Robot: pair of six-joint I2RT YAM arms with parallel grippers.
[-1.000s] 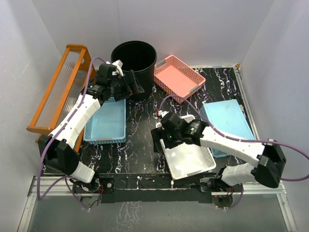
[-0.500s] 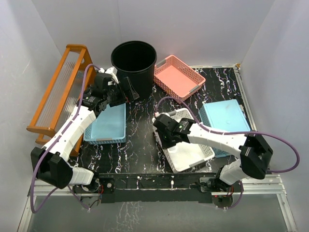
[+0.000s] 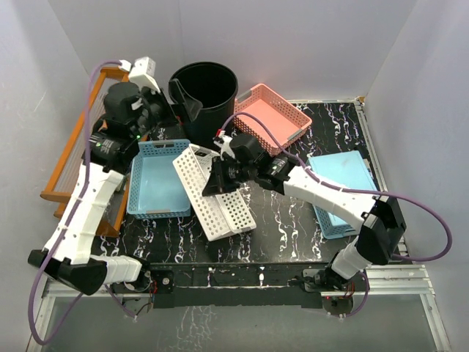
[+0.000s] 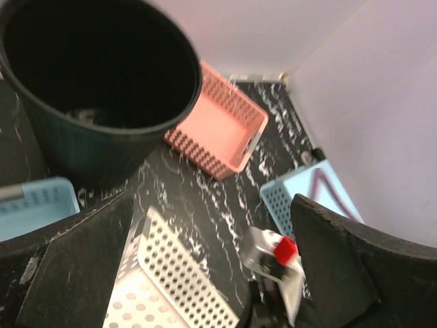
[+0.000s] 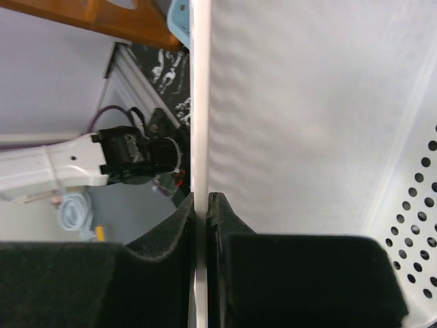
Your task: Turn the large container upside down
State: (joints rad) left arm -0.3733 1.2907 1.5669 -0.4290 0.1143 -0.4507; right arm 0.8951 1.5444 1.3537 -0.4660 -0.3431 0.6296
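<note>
My right gripper moves toward the right in the top view next, tilting the basket's held side over, since the white lattice basket still leans on edge.
The large container is a tall black ribbed bin standing upright, mouth up, at the back of the table. My left gripper hangs open beside its left rim with nothing between the fingers. In the left wrist view the bin fills the upper left and the left gripper stands wide above the table. My right gripper is shut on a wall of the white lattice basket, which is tipped up on edge. The right wrist view shows the right gripper pinching the thin white wall.
An orange rack lines the left edge. A blue basket lies next to the tipped white one. A pink basket sits right of the bin. Another blue basket lies bottom up at the right.
My right gripper shut on the white basket's wall, then carried it left and tipped it on edge. My left arm rose and drew back beside the bin's rim, still open.
</note>
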